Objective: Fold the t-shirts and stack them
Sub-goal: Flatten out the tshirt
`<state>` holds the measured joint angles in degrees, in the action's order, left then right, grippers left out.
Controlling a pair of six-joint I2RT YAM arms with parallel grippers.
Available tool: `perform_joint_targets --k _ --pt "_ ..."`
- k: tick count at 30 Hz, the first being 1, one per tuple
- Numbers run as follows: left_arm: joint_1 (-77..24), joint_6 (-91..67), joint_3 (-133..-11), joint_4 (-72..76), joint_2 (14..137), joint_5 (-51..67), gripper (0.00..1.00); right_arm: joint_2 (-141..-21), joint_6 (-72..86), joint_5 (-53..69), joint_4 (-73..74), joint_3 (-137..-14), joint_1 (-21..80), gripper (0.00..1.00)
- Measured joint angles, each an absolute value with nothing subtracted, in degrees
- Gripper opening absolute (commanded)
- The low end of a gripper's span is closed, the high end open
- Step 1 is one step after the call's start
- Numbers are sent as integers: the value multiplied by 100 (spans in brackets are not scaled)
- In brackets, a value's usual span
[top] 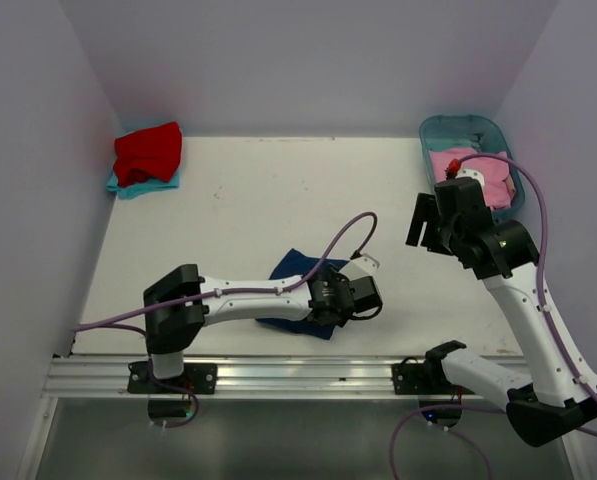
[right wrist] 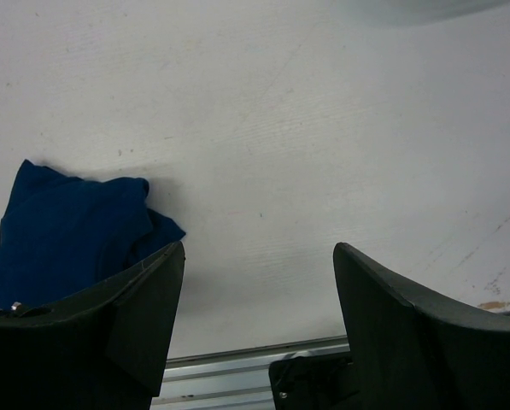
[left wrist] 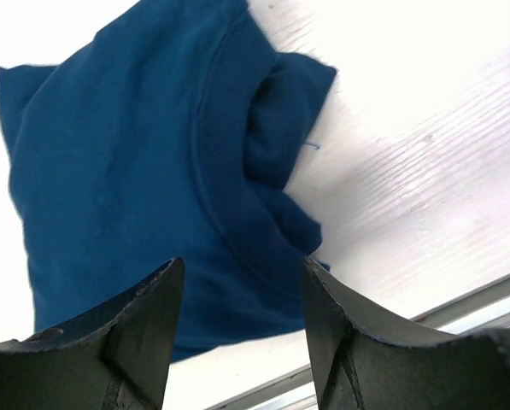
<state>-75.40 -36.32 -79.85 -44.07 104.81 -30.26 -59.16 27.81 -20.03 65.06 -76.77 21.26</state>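
My left gripper comes down to the folded edge of the navy blue t-shirt [top: 296, 268] near the metal bar next.
The navy blue t-shirt [top: 296, 268] lies folded into a small bundle near the table's front middle, and my left arm partly covers it. In the left wrist view the navy shirt [left wrist: 143, 171] fills the frame between my fingers. My left gripper [top: 363, 298] [left wrist: 242, 295] is open and empty just above the shirt's right edge. My right gripper [top: 425, 225] [right wrist: 259, 282] is open and empty, raised over bare table to the right. It sees the navy shirt [right wrist: 62, 226] at its left. A folded red shirt [top: 150, 152] lies on a teal shirt [top: 138, 186] at the back left. A pink shirt [top: 478, 172] lies in the tub.
A teal plastic tub [top: 440, 130] stands at the back right corner. Pale walls close the table on the left, back and right. A metal rail [top: 298, 375] runs along the front edge and also shows in the right wrist view [right wrist: 229, 354].
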Motion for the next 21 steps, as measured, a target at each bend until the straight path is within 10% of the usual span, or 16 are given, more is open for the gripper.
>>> perform_joint_targets --k 6,15,21 --pt "-7494 -3492 -7979 -4066 10884 -2838 55 -5916 2738 -2008 6504 -7651 2078 74" --pt "-7332 -3454 -7885 -4003 10993 -2766 2 -5902 2698 -2005 6501 -7557 1992 72" --pt "-7332 -3487 -8009 -4185 10991 -2818 0 -5878 2696 -2005 6499 -7555 1979 71"
